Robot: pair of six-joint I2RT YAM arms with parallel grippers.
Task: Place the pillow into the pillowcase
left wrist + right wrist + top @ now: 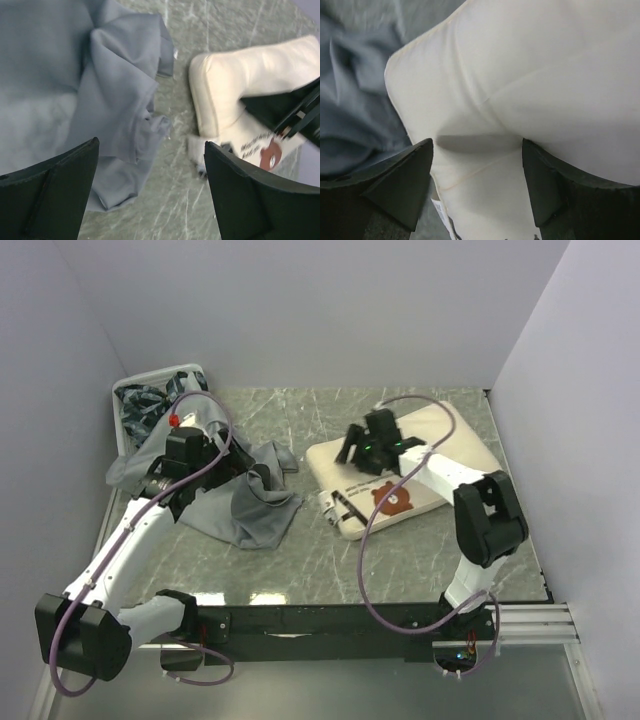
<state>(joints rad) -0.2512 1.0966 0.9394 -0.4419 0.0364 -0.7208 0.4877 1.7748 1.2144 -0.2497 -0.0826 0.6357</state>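
Observation:
The pillowcase's near corner by the pillow sticks out onto bare table. My left gripper needs to go down and to the right in the top view onto that corner next.
The cream-white pillow (420,455) lies right of centre on the table, its bear face (393,501) up near the front edge. My right gripper (362,456) is open just above the pillow's left part. In the right wrist view its fingers straddle a crease in the pillow (520,75), and nothing is pinched between them at the gripper (476,146). The grey pillowcase (245,502) lies crumpled to the left. My left gripper (238,468) hangs open over its right edge. In the left wrist view this gripper (151,146) has mostly the pillowcase (100,75)'s right part between its tips, with the pillow (235,85) right.
A white basket (190,371) with dark patterned cloths (145,405) stands in the back left corner. White walls close in the back and both sides. The right arm's black gripper (295,112) shows at the right of the left wrist view.

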